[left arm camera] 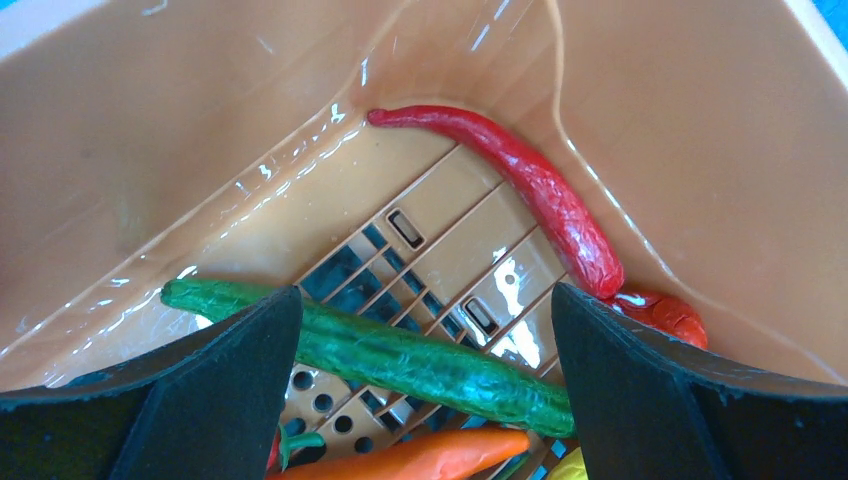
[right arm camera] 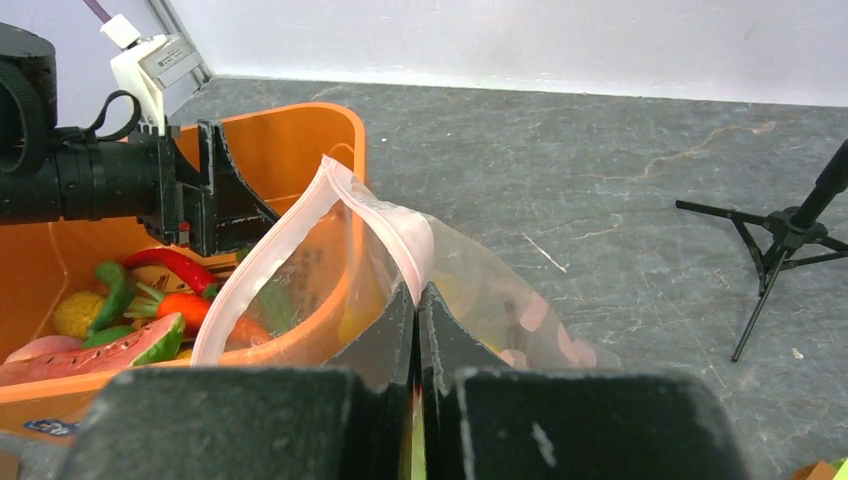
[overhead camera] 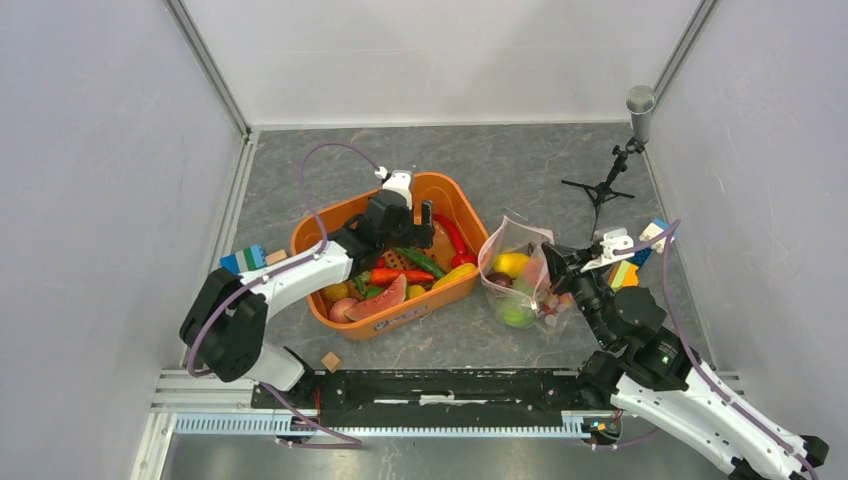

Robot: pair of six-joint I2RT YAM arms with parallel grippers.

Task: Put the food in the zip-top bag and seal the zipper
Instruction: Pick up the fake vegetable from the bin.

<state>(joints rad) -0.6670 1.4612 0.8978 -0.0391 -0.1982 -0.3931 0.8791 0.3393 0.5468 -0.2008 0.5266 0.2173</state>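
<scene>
I will move my left gripper to the left in the top view next, then lower it to the middle of a red chilli [overhead camera: 380, 262] [left arm camera: 274, 451] beside the carrot-like piece.
The clear zip-top bag [overhead camera: 520, 285] lies right of the orange tub and holds a yellow piece, a green piece and other food. Its pink zipper [right arm camera: 300, 225] stands open. My right gripper [right arm camera: 416, 292] is shut on the bag's near rim and holds the mouth up. My left gripper [left arm camera: 425, 335] is open over the food in the tub, a long green pod [left arm camera: 400, 358] lying crosswise below its jaws. A red chilli [left arm camera: 535, 190] lies along the far corner, an orange carrot-like piece [left arm camera: 420, 458] below the pod. A watermelon slice [overhead camera: 378, 300] lies at the tub's front.
The orange tub [overhead camera: 450, 195] holds several more toy foods. Coloured blocks lie left of the tub [overhead camera: 245, 258] and right of the bag [overhead camera: 655, 232]. A microphone on a tripod [overhead camera: 620, 160] stands at the back right. A small wooden cube [overhead camera: 330, 361] lies near the front rail.
</scene>
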